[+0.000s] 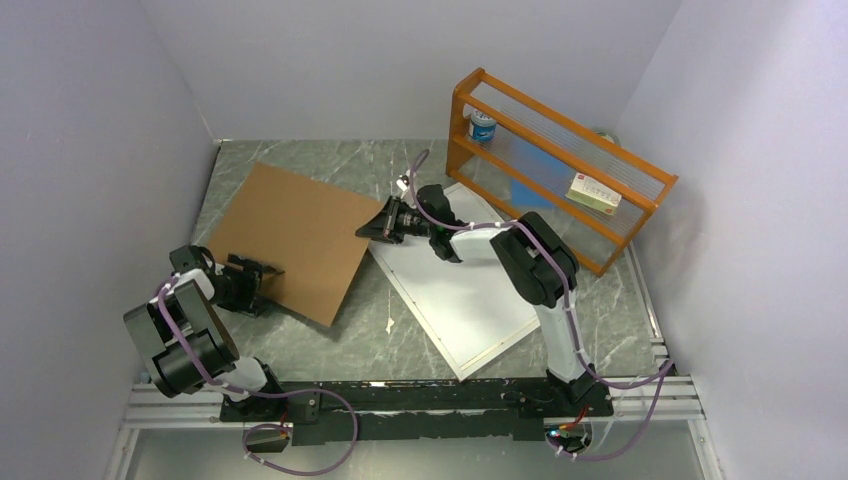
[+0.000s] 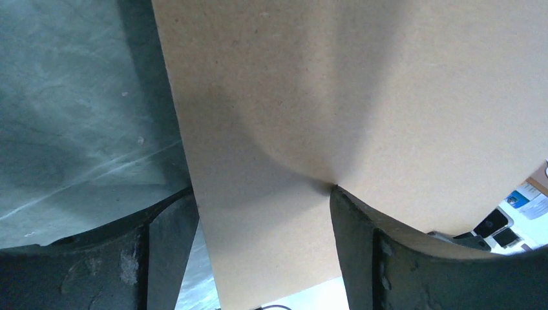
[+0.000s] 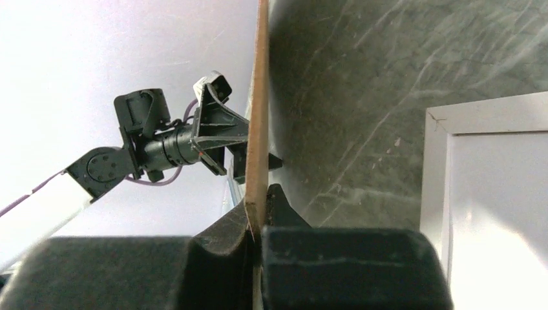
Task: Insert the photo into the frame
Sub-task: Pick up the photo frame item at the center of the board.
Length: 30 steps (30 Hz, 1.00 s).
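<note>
The frame's board-side corner [image 1: 375, 254] is farther out than my left gripper and to its right in the top view. My left gripper should reach there next, while my right gripper holds the board [image 1: 285, 235].
The white frame [image 1: 415, 312] lies flat on the table right of centre, and its corner [image 3: 434, 168] shows in the right wrist view. The photo is hidden. A plain brown backing board [image 1: 285, 235] is tilted up off the table on the left. My right gripper [image 1: 368, 230] is shut on the board's right corner, and I see the board edge-on [image 3: 258, 97] pinched between the jaws [image 3: 258, 213]. My left gripper [image 1: 268, 278] stands open at the board's near left edge. The board [image 2: 310, 97] passes between its spread fingers [image 2: 262, 194] and rests against the right one.
An orange wooden rack [image 1: 560, 170] stands at the back right, holding a blue-and-white can [image 1: 483, 126] and a small box [image 1: 593, 193]. Grey walls close in on the left, back and right. The left arm [image 3: 161, 142] shows beyond the board in the right wrist view.
</note>
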### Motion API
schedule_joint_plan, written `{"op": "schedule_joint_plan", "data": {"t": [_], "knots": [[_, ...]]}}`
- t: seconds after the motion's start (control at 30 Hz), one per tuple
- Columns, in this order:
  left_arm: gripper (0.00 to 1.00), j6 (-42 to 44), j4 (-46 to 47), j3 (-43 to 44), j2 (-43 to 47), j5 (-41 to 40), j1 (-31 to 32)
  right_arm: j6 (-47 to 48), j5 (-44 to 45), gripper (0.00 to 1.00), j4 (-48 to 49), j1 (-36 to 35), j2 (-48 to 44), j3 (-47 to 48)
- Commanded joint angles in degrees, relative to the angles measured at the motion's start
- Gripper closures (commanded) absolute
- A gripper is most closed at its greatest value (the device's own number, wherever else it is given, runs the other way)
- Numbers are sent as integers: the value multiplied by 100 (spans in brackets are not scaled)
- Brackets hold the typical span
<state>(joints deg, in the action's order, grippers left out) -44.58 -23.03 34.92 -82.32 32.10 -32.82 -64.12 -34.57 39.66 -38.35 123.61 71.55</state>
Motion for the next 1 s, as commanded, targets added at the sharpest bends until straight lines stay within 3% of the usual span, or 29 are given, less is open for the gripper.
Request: {"op": "schedule_joint_plan", "data": {"t": [0.0,0.3,0.5,0.6,0.73,0.97], "knots": [[18,379,-78,-134,62,-378,41,470,310,100,101,-47,-820,264],[11,962,-480,437,686,479,53,1791,1286,100,-1655,176,-2067,1048],[10,937,-303,313,1177,818,266,2265,1803,100,-2330,477,-2687,1335],[11,620,42,224,1233,751,778,2313,1985,100,-2459,635,-3077,1278],[15,-4,668,238,928,277,1939,2349,2156,100,-2434,854,-3710,1000],[27,-747,1221,1062,-707,-382,3552,2436,2275,100,-2505,1033,-4661,606]]}}
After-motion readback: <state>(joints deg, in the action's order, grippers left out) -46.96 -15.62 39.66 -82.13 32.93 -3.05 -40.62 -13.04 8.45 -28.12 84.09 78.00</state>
